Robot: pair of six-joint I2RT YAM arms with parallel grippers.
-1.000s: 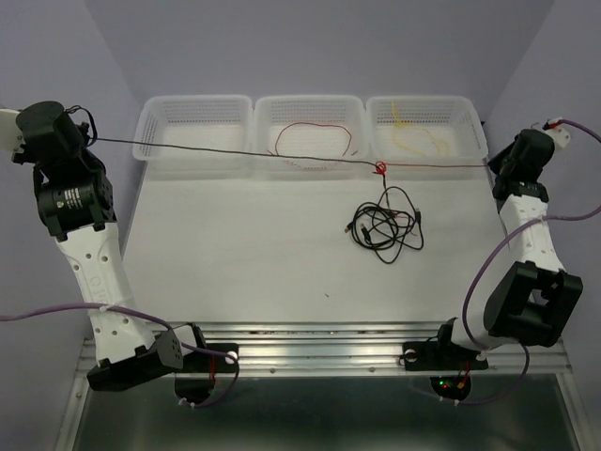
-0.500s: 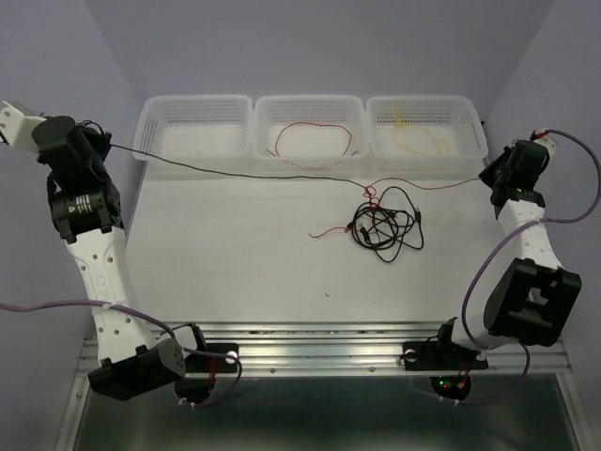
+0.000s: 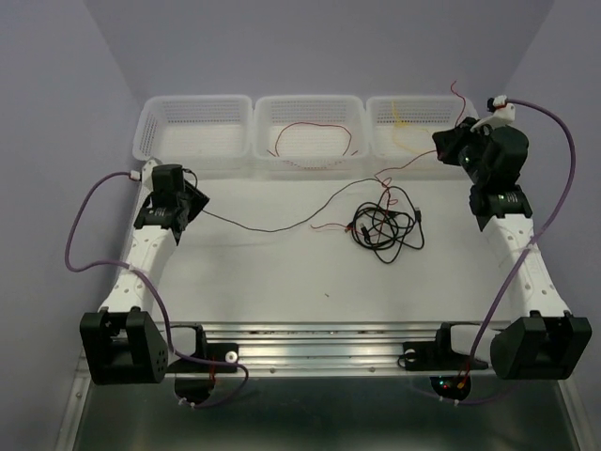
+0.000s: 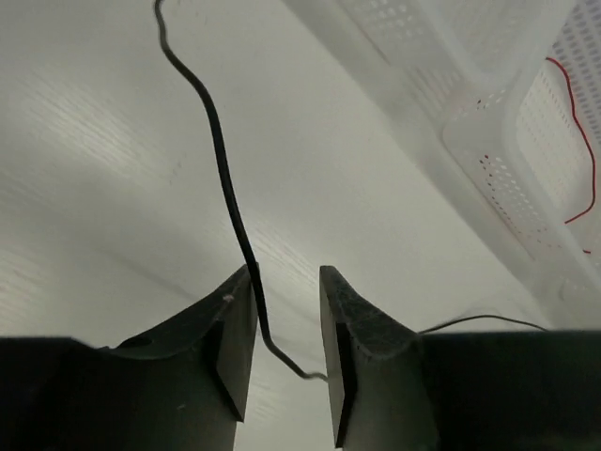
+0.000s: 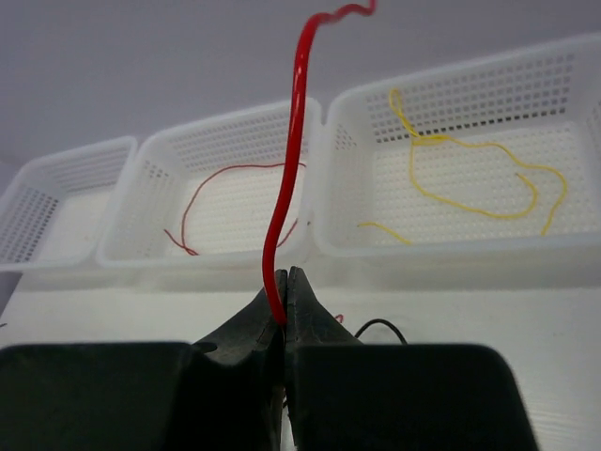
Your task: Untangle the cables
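The red and black cables meet at the tangle, so the left gripper will next move along the black cable toward the tangle, then down by its red tip point(image 3: 316, 226).
My right gripper point(image 3: 439, 150) point(image 5: 285, 287) hovers in front of the right basket, shut on a red cable point(image 5: 296, 113). The cable's free end curls up above the jaws and the rest slopes down to the tangle point(image 3: 385, 225) of black cable mid-table. One black cable point(image 3: 282, 225) point(image 4: 221, 160) trails left from the tangle and lies slack between the fingers of my left gripper point(image 3: 195, 209) point(image 4: 286, 282), which is open and low over the table's left side. Another red cable point(image 3: 310, 136) lies in the middle basket and a yellow cable point(image 3: 418, 136) point(image 5: 470, 188) in the right one.
Three white mesh baskets line the back edge: the left basket point(image 3: 150, 136), the middle basket point(image 3: 261, 160) and the right basket point(image 3: 474, 141). Purple arm cables loop out beside both arms. Lilac walls close in the table on the left, back and right.
Both arms swung in from the table's sides. The left gripper opened and the taut black cable went slack on the table. The right gripper carried the red cable up towards the right basket.
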